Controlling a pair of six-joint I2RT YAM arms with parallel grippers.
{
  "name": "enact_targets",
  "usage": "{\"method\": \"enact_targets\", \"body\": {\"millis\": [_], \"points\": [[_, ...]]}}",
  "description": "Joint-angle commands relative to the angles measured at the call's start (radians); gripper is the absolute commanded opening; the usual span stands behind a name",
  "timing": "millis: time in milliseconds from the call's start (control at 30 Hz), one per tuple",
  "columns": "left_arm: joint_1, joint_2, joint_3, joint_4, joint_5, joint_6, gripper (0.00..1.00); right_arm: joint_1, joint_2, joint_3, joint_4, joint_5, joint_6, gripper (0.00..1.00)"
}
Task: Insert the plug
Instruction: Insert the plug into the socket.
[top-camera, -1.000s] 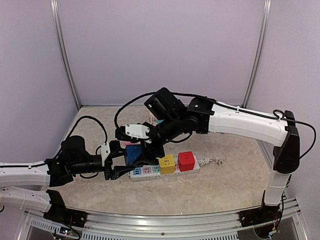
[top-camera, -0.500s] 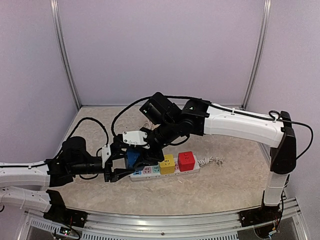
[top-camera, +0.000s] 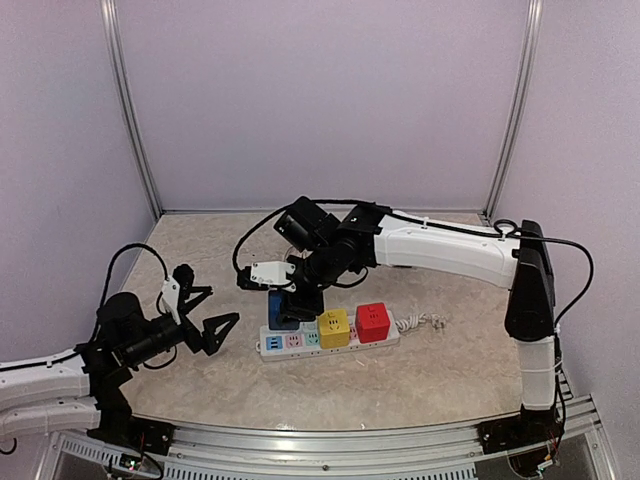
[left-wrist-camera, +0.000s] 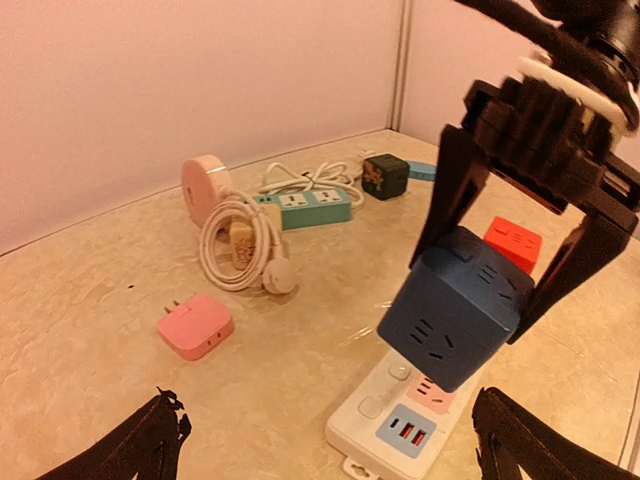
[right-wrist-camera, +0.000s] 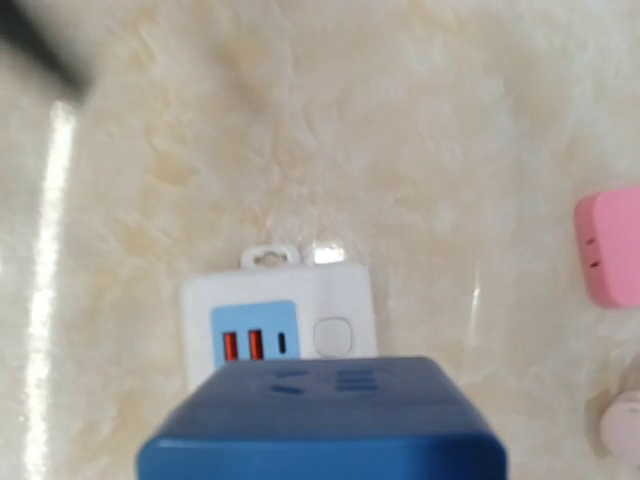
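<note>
The dark blue cube will go down next with my right gripper onto the pink socket (top-camera: 293, 341), as that socket is below my right gripper. My right gripper will let go of the cube there.
The plug is a dark blue cube (top-camera: 283, 310) (left-wrist-camera: 455, 305) (right-wrist-camera: 320, 425). My right gripper (top-camera: 297, 290) is shut on it, one black finger (left-wrist-camera: 450, 190) on each side. The cube hangs tilted right over the pink socket at the left end of the white power strip (top-camera: 290, 343) (left-wrist-camera: 385, 425) (right-wrist-camera: 340, 290); whether its prongs are in is hidden. A yellow cube (top-camera: 333, 328) and a red cube (top-camera: 373, 322) (left-wrist-camera: 513, 243) sit in the strip. My left gripper (top-camera: 200, 322) (left-wrist-camera: 325, 425) is open, empty and drawn back to the left of the strip.
Behind the strip lie a pink adapter (left-wrist-camera: 195, 325) (right-wrist-camera: 610, 245), a coiled white cable (left-wrist-camera: 235, 245), a pink round reel (left-wrist-camera: 205, 185), a green power strip (left-wrist-camera: 305, 205) and a dark cube (left-wrist-camera: 385, 175). The strip's cord (top-camera: 420, 322) trails right. Walls enclose the table.
My left gripper has opened and pulled back left, away from the strip's end. The right arm has brought the blue cube to the right, still held above the strip.
</note>
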Motion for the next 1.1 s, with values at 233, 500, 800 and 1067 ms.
{"method": "enact_targets", "body": {"millis": [233, 500, 800, 1067], "points": [[0.195, -0.064, -0.054, 0.053, -0.192, -0.087, 0.99, 0.003, 0.088, 0.061, -0.127, -0.018, -0.011, 0.0], [0.25, -0.052, -0.068, 0.077, -0.147, -0.084, 0.99, 0.003, 0.13, 0.097, -0.138, -0.019, -0.005, 0.0], [0.249, -0.047, -0.07, 0.082, -0.143, -0.085, 0.99, 0.003, 0.169, 0.129, -0.18, -0.052, -0.003, 0.0], [0.25, -0.041, -0.073, 0.087, -0.138, -0.09, 0.99, 0.002, 0.153, 0.125, -0.208, 0.02, -0.001, 0.0]]}}
